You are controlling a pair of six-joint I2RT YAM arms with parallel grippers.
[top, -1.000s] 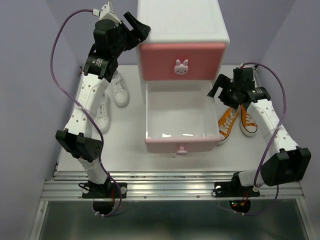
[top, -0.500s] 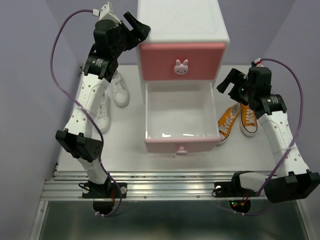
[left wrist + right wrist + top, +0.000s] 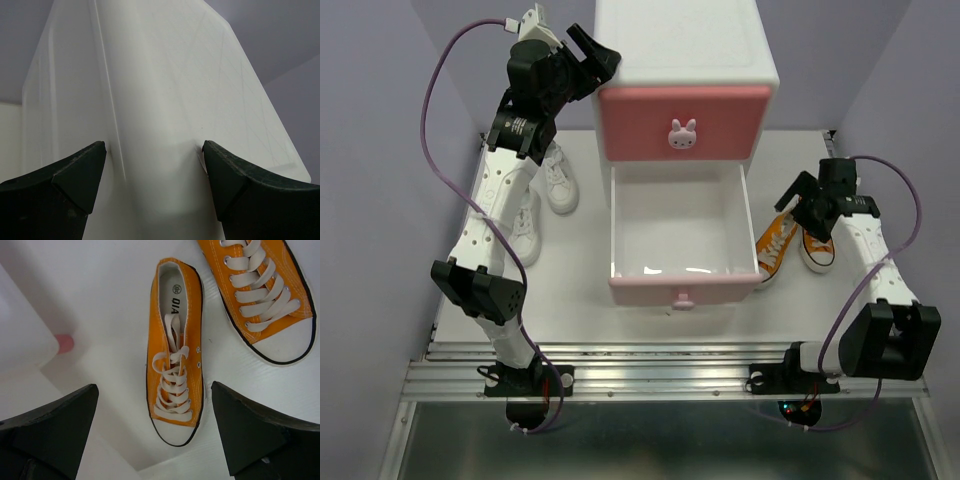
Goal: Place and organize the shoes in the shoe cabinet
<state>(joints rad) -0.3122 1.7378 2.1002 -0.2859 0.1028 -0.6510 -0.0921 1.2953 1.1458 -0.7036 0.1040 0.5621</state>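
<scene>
My right gripper moves down to the orange shoe below it by the drawer next, with open fingers astride the laced middle, which fits between them.
The shoe cabinet (image 3: 686, 40) stands at the back middle. Its darker pink upper drawer (image 3: 685, 122) is shut. The paler pink lower drawer (image 3: 683, 290) is pulled out and empty. Two orange shoes (image 3: 775, 243) (image 3: 817, 243) lie right of the open drawer. Two white shoes (image 3: 560, 178) (image 3: 527, 225) lie left of it. My left gripper (image 3: 595, 55) is open, with its fingers astride the cabinet's top left corner (image 3: 155, 100). My right gripper (image 3: 802, 212) is open and empty above the orange shoes. The right wrist view shows the left orange shoe (image 3: 175, 365) between the fingers and the other orange shoe (image 3: 260, 290) at the upper right.
The open drawer's right wall (image 3: 750, 225) stands close to the left orange shoe. A pink cabinet foot (image 3: 65, 343) shows in the right wrist view. Purple walls close in the table on the left, right and back. The left arm hides part of the white shoes.
My right gripper moved from beside the open drawer's right wall to the right and down, over the orange shoes. The left arm, cabinet and shoes have not moved.
</scene>
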